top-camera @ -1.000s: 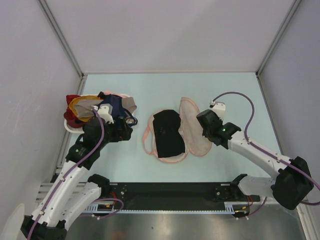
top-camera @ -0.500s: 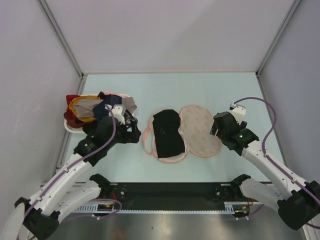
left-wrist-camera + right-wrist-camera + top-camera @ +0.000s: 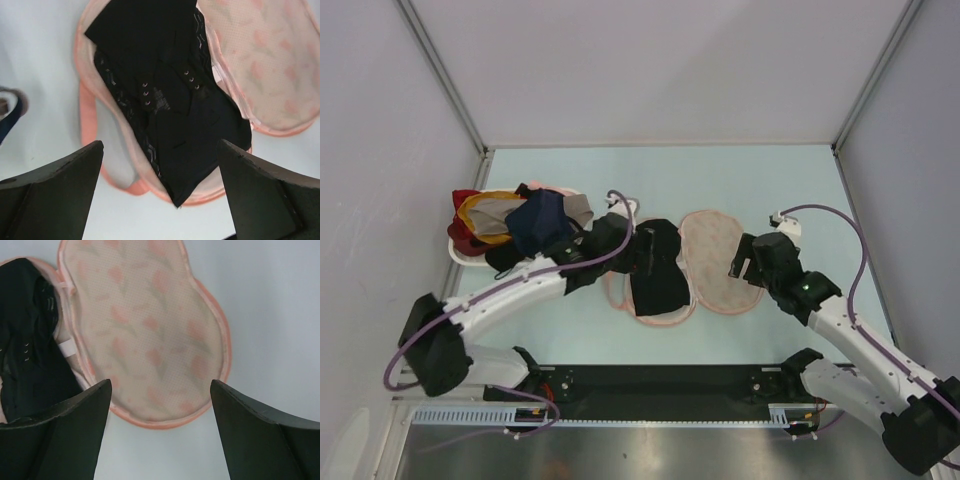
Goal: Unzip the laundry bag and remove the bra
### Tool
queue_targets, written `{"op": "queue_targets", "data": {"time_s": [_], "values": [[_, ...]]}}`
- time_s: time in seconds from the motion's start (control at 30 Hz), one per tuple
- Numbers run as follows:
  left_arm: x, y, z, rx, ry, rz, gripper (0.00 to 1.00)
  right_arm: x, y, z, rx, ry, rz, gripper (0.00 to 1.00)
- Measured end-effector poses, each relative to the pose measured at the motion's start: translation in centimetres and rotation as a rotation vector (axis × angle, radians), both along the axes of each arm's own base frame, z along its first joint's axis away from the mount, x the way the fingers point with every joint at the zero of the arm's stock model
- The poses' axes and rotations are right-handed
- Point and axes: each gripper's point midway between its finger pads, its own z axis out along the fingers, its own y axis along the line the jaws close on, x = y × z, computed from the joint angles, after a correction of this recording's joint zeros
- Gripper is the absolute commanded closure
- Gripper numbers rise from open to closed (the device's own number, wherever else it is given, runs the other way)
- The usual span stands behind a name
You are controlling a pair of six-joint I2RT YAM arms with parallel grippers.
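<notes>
The bra's hook-and-eye band lies below the robot's left gripper and to its right in the top view, so the left gripper needs to lower across the band with open fingers on both sides of its paired strips.
The laundry bag point(image 3: 718, 262) lies unzipped mid-table, its printed lid point(image 3: 150, 330) folded flat to the right. A black bra point(image 3: 658, 270) rests in the left half, framed by the pink rim point(image 3: 86, 105). My left gripper point(image 3: 636, 250) hovers over the bra's left side, open, with the bra point(image 3: 165, 95) showing between and beyond its fingers and nothing held. My right gripper point(image 3: 740, 264) stands open just right of the lid, empty; in its view the lid's near edge and the bra point(image 3: 27, 345) at far left show.
A heap of navy, red and yellow garments point(image 3: 515, 218) sits on a white dish point(image 3: 458, 254) at the left. Grey walls close the table on three sides. The black rail point(image 3: 660, 385) with both arm bases runs along the near edge.
The right gripper opened and let the lid go; the lid dropped flat to the right. My left arm swung right from the garment heap to above the bra.
</notes>
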Motion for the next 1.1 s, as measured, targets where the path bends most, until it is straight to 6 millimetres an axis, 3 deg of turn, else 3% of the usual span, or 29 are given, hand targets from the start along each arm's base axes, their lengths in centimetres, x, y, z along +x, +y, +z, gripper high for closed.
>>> {"op": "queue_targets", "data": {"time_s": [0.27, 0.57, 0.93, 1.03, 1.1], "values": [[2.6, -4.4, -4.7, 0.086, 0.083, -0.021, 0.00, -0.2, 1.5, 0.9, 0.076, -0.047, 0.075, 0.14], [2.9, -5.1, -9.5, 0.148, 0.174, -0.006, 0.00, -0.4, 2.5, 0.1, 0.106, -0.050, 0.125, 0.14], [3.5, -6.2, -11.0, 0.088, 0.216, 0.024, 0.02, -0.4, 3.2, -0.7, 0.119, -0.041, 0.162, 0.14], [3.9, -6.5, -10.8, 0.056, 0.211, 0.034, 0.11, -0.3, 3.3, -0.9, 0.119, -0.037, 0.166, 0.14], [4.1, -6.7, -10.8, 0.044, 0.209, 0.038, 0.23, -0.3, 3.4, -1.0, 0.117, -0.031, 0.169, 0.13]]}}
